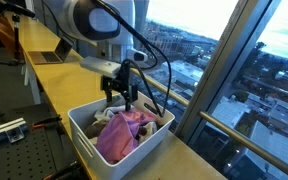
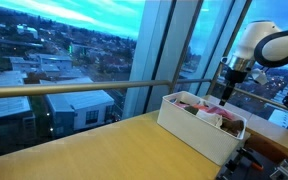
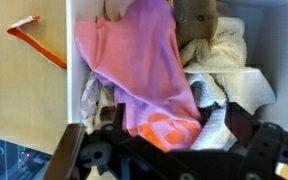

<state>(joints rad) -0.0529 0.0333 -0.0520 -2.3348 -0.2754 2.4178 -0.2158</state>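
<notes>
The pink garment lies on top of the pile between my open fingers. My open gripper will go down next into the white bin (image 1: 84, 135) onto the pink garment near its orange print (image 1: 135, 119).
A white bin (image 1: 84, 135) (image 2: 192, 128) full of laundry stands on a wooden table. On top lies a pink garment (image 1: 124, 135) (image 3: 134, 60) with an orange print; it also shows in an exterior view (image 2: 210, 111). My gripper (image 1: 121, 96) (image 2: 227, 88) hangs just over the pile. In the wrist view the gripper (image 3: 174, 125) is open, its dark fingers (image 3: 116, 122) spread wide on either side of the garment's orange-printed end. Nothing is pinched. A brown soft item (image 3: 196, 20), cream cloth (image 3: 226, 62) and a white towel (image 3: 220, 128) lie beside the garment.
An orange strip (image 3: 36, 42) lies on the table (image 1: 44, 85) (image 2: 84, 150) beside the bin. A glass wall with a metal railing (image 2: 74, 88) runs along the table's far side. A black perforated board (image 1: 9, 150) sits beside the table.
</notes>
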